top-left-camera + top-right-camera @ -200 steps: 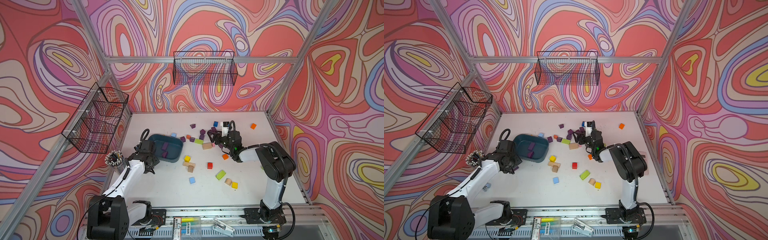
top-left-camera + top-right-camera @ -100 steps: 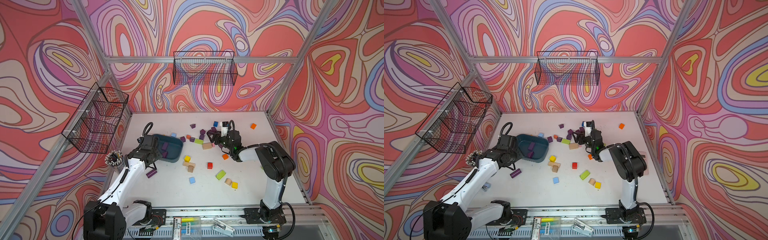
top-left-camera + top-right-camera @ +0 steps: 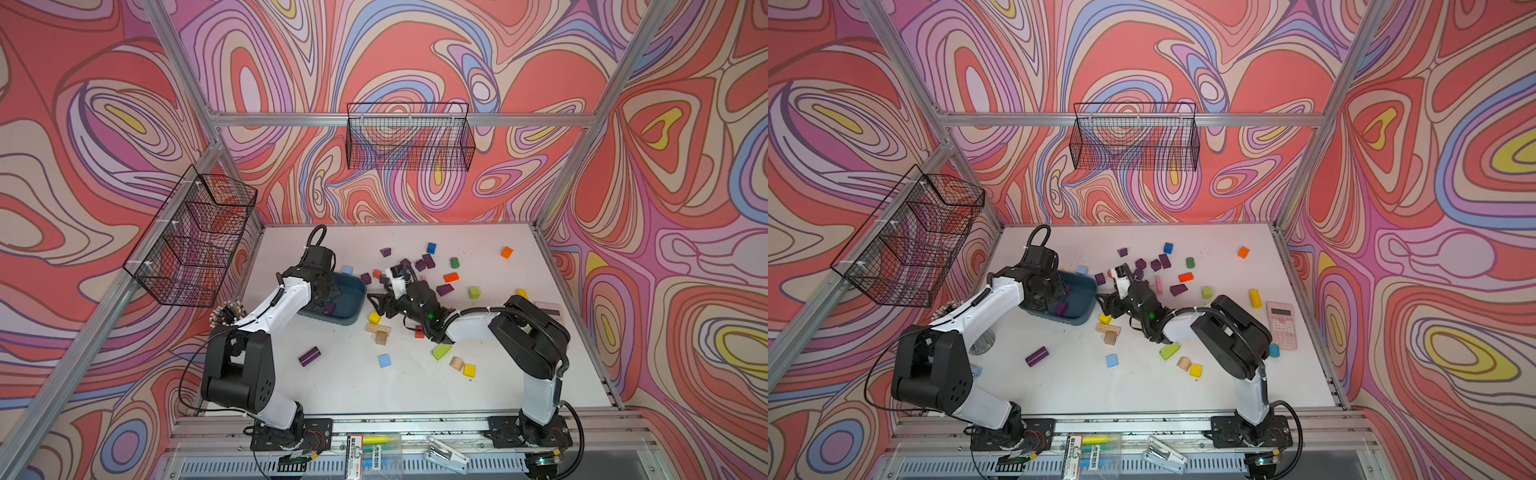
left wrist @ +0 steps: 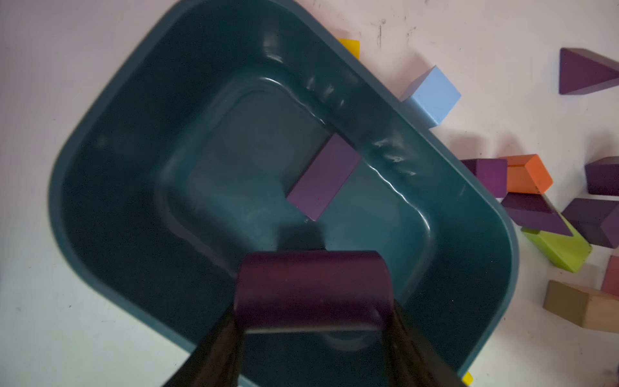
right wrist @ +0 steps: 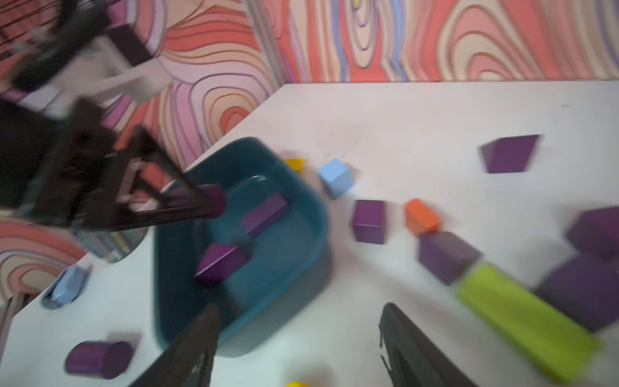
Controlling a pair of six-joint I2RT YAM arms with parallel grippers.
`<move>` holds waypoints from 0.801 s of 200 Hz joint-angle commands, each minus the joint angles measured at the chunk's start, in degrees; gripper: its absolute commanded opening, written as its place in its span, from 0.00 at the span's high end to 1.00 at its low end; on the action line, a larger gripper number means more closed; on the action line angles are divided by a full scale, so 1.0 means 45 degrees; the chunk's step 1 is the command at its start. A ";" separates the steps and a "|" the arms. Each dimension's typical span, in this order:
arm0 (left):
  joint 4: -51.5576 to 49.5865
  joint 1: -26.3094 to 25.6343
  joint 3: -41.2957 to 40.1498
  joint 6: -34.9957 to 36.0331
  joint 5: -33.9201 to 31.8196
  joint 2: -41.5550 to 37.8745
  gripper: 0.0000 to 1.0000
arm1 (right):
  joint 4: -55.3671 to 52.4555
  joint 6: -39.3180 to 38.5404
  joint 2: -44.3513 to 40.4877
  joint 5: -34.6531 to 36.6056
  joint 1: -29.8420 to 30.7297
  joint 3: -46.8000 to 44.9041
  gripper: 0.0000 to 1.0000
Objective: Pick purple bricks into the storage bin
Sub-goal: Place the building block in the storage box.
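The bottom of the storage bin beside the purple cuboid is below my left gripper, so that gripper needs to go down into the storage bin [image 3: 350, 300] next and let go of the rounded brick.
The storage bin [image 3: 350, 300] [image 3: 1086, 291] [image 4: 110, 187] [image 5: 301, 241] sits at the table's left. My left gripper [image 4: 313, 311] hangs over it, shut on a dark purple rounded brick [image 4: 313, 288] [image 5: 216, 201]. Inside the bin lie a purple cuboid [image 4: 323, 177] [image 5: 264, 214] and a purple wedge [image 5: 221, 264]. My right gripper [image 5: 299, 311] [image 3: 376, 305] is open and holds nothing, just right of the bin's near corner. A purple cylinder [image 3: 309, 356] [image 3: 1037, 356] [image 5: 97, 358] lies in front of the bin. Several more purple bricks [image 3: 428, 262] [image 3: 444, 289] [image 5: 368, 221] lie scattered behind my right gripper.
Yellow, blue, orange, green and plain wooden blocks [image 3: 378, 330] are strewn around the middle. A pink calculator [image 3: 1281, 324] lies at the right, a pen cup [image 3: 226, 313] at the left edge. Black wire baskets [image 3: 409, 137] hang on the walls.
My left arm has swung from in front of the bin to above it, carrying the purple brick. The purple cylinder has come into view. My right gripper has moved toward the bin.
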 commanded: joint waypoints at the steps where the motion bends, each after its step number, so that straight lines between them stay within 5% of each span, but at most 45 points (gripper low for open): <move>1: 0.0123 -0.0045 0.0539 0.0320 0.0441 0.0561 0.56 | 0.0002 -0.0239 0.0202 0.1903 0.1184 0.0297 0.21; 40: 0.0018 -0.0006 0.0824 0.0479 0.0802 0.1450 0.54 | -0.0320 -0.0487 0.0609 0.3509 0.3224 0.0637 0.21; 103: -0.0494 0.0304 0.1020 0.1033 0.1417 0.1941 0.34 | -0.1527 -0.0774 0.1637 0.5163 0.6099 0.1428 0.21; 160: -0.0246 0.0424 0.0864 0.1238 0.1771 0.1968 0.24 | -0.2681 -0.0150 0.2188 0.6393 0.7604 0.1883 0.21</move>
